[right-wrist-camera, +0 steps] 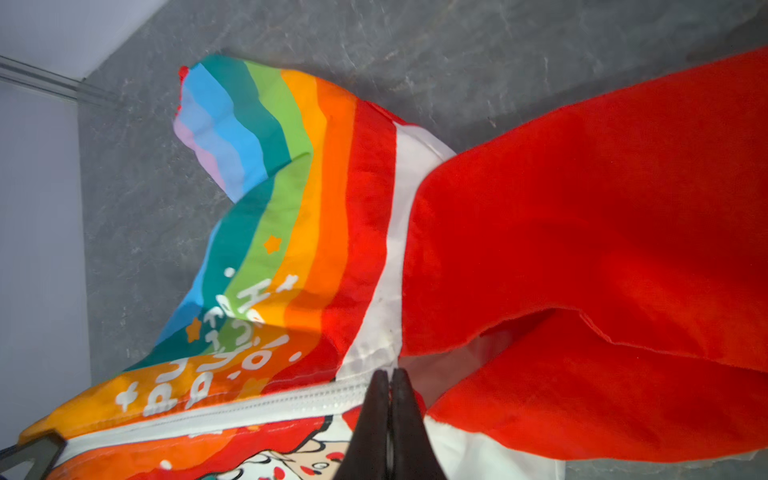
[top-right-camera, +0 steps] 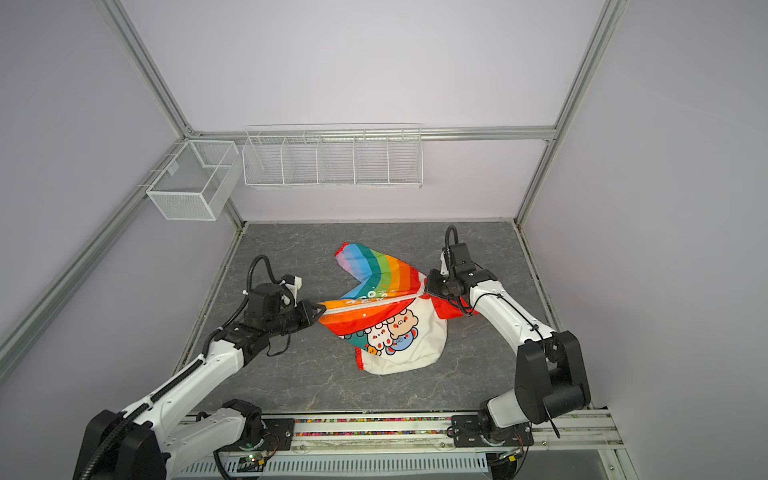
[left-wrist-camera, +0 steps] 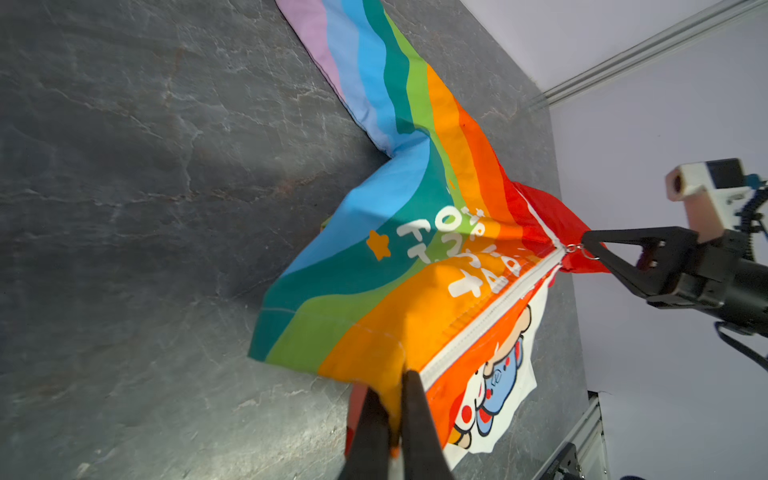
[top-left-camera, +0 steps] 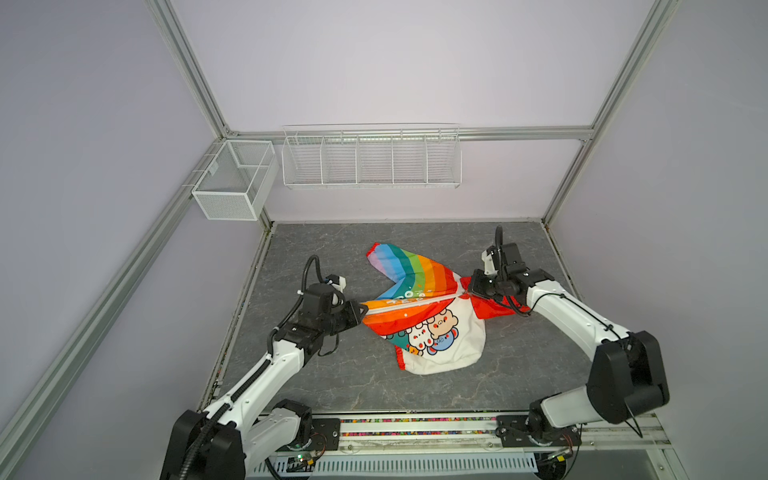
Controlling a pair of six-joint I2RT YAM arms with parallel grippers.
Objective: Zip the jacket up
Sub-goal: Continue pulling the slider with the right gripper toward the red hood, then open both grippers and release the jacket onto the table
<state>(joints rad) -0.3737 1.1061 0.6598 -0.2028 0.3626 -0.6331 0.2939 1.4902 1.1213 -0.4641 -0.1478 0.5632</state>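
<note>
The zipper already runs closed, so my right gripper will move back over the white cartoon half and down toward the table to release the collar end.
The jacket (top-left-camera: 449, 349) (top-right-camera: 411, 349) lies on the grey table, rainbow half toward the back, white cartoon half toward the front. Its red hood (top-left-camera: 490, 309) (right-wrist-camera: 602, 208) is at the right. The white zipper (top-left-camera: 415, 300) (left-wrist-camera: 490, 316) (right-wrist-camera: 249, 409) runs taut and closed between my two grippers. My left gripper (top-left-camera: 365, 309) (top-right-camera: 323, 308) (left-wrist-camera: 390, 382) is shut on the orange hem at the zipper's bottom end. My right gripper (top-left-camera: 467, 291) (top-right-camera: 424, 291) (right-wrist-camera: 390, 372) (left-wrist-camera: 586, 245) is shut on the zipper pull (left-wrist-camera: 573, 248) at the collar end.
A white wire rack (top-left-camera: 370, 160) hangs on the back wall and a mesh basket (top-left-camera: 232, 183) on the left wall, above the table. The rainbow sleeve (top-left-camera: 399, 262) stretches toward the back. A metal rail (top-left-camera: 415, 428) carrying both arm bases runs along the front edge.
</note>
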